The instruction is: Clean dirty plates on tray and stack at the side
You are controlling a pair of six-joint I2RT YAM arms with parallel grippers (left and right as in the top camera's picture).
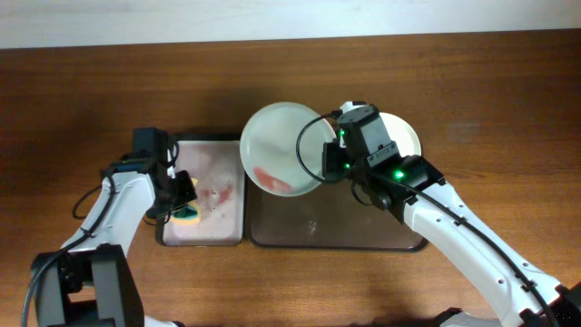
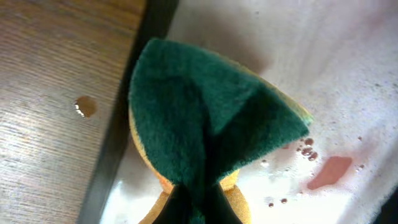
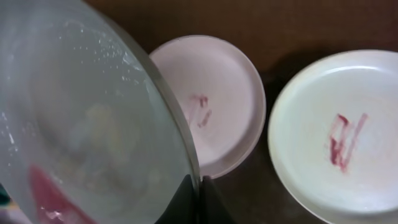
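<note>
The right gripper carries the plate to the bare table beside the dark tray [image 1: 473, 184] next, lowers it and releases it there. That spot is below the gripper, to its right in the overhead view.
My right gripper [image 1: 325, 163] is shut on the rim of a large white plate [image 1: 277, 145] smeared with red. It holds the plate tilted above the left part of the dark tray. In the right wrist view the gripper [image 3: 199, 183] pinches that plate's edge [image 3: 81, 124]. Below it lie a pink plate [image 3: 214, 99] and a white plate [image 3: 348, 130], both with red marks. My left gripper [image 1: 184, 202] is shut on a green and yellow sponge [image 2: 205, 112] at the left edge of the soapy tray [image 1: 209, 139].
The dark tray [image 1: 327, 227] lies right of the soapy tray and holds the dirty plates; one plate [image 1: 404, 136] shows behind my right arm. A reddish smear [image 2: 329, 171] floats in the foam. Bare wooden table [image 1: 91, 109] surrounds both trays.
</note>
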